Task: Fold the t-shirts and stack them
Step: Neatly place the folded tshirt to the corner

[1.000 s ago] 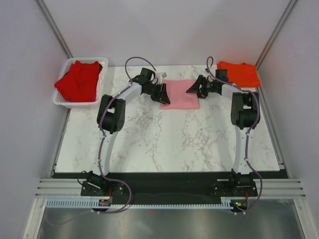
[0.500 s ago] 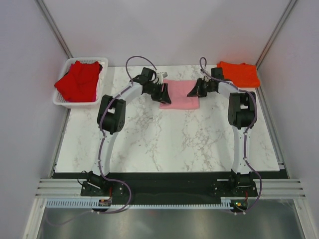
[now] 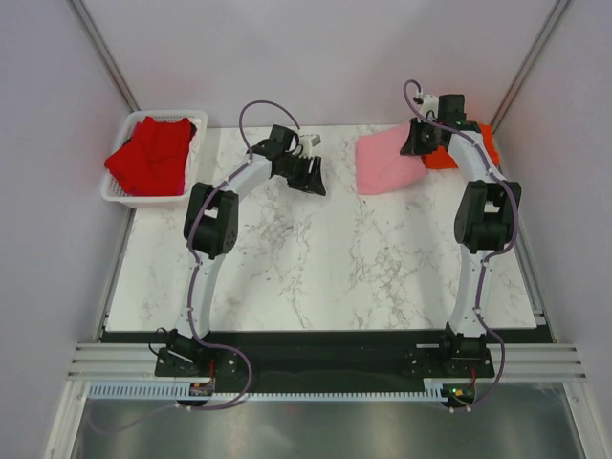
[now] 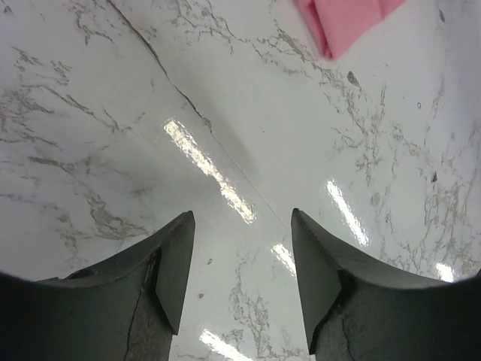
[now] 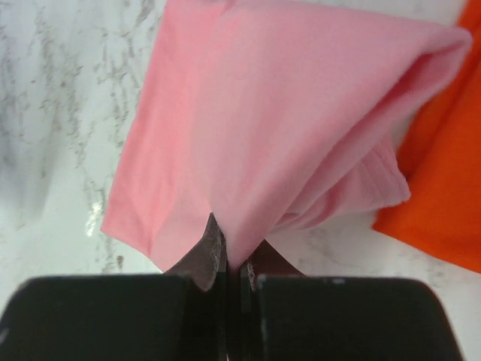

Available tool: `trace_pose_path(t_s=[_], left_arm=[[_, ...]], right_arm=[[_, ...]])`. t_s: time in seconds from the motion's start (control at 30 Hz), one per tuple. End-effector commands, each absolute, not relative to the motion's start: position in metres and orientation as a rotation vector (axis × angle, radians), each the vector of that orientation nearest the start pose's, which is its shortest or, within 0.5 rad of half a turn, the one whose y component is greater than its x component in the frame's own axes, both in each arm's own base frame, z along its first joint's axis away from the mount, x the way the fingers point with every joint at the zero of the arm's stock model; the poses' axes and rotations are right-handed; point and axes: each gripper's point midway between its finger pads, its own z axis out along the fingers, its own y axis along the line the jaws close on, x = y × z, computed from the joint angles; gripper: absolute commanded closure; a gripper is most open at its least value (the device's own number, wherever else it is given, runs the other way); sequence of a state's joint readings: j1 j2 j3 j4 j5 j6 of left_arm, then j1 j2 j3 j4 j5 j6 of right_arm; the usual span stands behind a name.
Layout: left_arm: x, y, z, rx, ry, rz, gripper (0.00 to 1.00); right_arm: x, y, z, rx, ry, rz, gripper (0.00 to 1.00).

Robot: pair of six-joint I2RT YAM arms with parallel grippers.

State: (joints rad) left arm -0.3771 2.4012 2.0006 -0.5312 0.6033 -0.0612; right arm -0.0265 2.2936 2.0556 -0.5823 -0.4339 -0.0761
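My right gripper will carry the pink t-shirt outward and to its right in the top view, over the orange t-shirt (image 3: pixel 449 156) (image 5: pixel 443 203) lying there, and release it.
My right gripper (image 5: pixel 236 259) is shut on an edge of the folded light pink t-shirt (image 5: pixel 278 120), which hangs from it above the table. From above, the pink t-shirt (image 3: pixel 387 162) trails left of the right gripper (image 3: pixel 417 143) at the back right, its right end over the orange t-shirt (image 3: pixel 449 156). That folded orange t-shirt (image 5: pixel 443 203) lies flat in the back right corner. The deep red t-shirt (image 3: pixel 151 155) sits crumpled in the white basket (image 3: pixel 120 193). My left gripper (image 4: pixel 242 263) is open over bare marble, the pink cloth's corner (image 4: pixel 342 22) far ahead of it.
The marble tabletop (image 3: pixel 316 258) stretches from the arms' bases to the back wall. The basket stands at the back left corner. Grey walls close in on both sides.
My right gripper closed on the pink t-shirt and carried it right and back toward the orange one. My left gripper let go of it, opened wider and stayed near the back centre.
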Motion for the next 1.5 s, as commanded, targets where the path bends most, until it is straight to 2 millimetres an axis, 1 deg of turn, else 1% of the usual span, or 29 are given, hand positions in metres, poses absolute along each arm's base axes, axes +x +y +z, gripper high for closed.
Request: trace_pose_path(t_s=[0.0,0.03,0.1,0.13,0.2,0.23,0.37,0.5,0.67,0.7,0.8,1.03,1.17,1.2,1.23,1.3,1.4,1.43,1.47], left_arm=[[0.488,-0.302,0.103,0.72,2.293,-0.923,0.38],[0.488,-0.302,0.104,0.723,2.288,-0.924,0.39],[0.487,-0.303,0.105,0.726,2.286,-0.924,0.39],[0.487,-0.304,0.106,0.728,2.284,-0.924,0.39],[0.486,-0.304,0.108,0.733,2.279,-0.926,0.39],[0.485,-0.305,0.109,0.737,2.279,-0.928,0.39],[0.482,-0.307,0.111,0.745,2.274,-0.93,0.39],[0.477,-0.309,0.107,0.754,2.286,-0.933,0.39],[0.472,-0.317,0.108,0.771,2.285,-0.917,0.39],[0.472,-0.318,0.108,0.802,2.269,-0.904,0.39],[0.47,-0.32,0.107,0.814,2.271,-0.891,0.39],[0.468,-0.323,0.102,0.832,2.279,-0.864,0.39],[0.466,-0.327,0.101,0.846,2.276,-0.86,0.39],[0.465,-0.327,0.101,0.847,2.279,-0.86,0.39],[0.465,-0.326,0.1,0.846,2.282,-0.858,0.39],[0.464,-0.326,0.099,0.851,2.285,-0.856,0.39],[0.463,-0.325,0.097,0.856,2.291,-0.841,0.39],[0.463,-0.324,0.096,0.857,2.292,-0.838,0.39],[0.462,-0.324,0.096,0.856,2.297,-0.835,0.39]], right_arm=[[0.59,0.031,0.156,-0.331,2.243,0.26,1.0],[0.595,0.027,0.165,-0.324,2.225,0.234,1.0],[0.6,0.018,0.173,-0.313,2.203,0.193,1.0],[0.604,0.011,0.181,-0.304,2.185,0.159,1.0],[0.608,0.004,0.186,-0.314,2.166,0.119,1.0],[0.612,-0.001,0.193,-0.309,2.15,0.095,1.0],[0.621,-0.015,0.202,-0.323,2.118,0.016,1.0],[0.631,-0.03,0.205,-0.31,2.097,-0.055,1.0],[0.64,-0.056,0.201,-0.269,2.093,-0.127,1.0],[0.641,-0.061,0.202,-0.261,2.087,-0.141,1.0],[0.645,-0.075,0.204,-0.242,2.074,-0.16,1.0],[0.645,-0.095,0.21,-0.214,2.058,-0.157,1.0],[0.648,-0.108,0.204,-0.194,2.056,-0.184,1.0],[0.65,-0.113,0.206,-0.182,2.045,-0.197,1.0],[0.652,-0.118,0.202,-0.169,2.046,-0.216,1.0],[0.656,-0.123,0.198,-0.156,2.044,-0.232,1.0],[0.661,-0.129,0.196,-0.132,2.029,-0.262,1.0],[0.663,-0.131,0.192,-0.129,2.028,-0.272,0.99],[0.667,-0.133,0.193,-0.123,2.014,-0.282,0.98]])
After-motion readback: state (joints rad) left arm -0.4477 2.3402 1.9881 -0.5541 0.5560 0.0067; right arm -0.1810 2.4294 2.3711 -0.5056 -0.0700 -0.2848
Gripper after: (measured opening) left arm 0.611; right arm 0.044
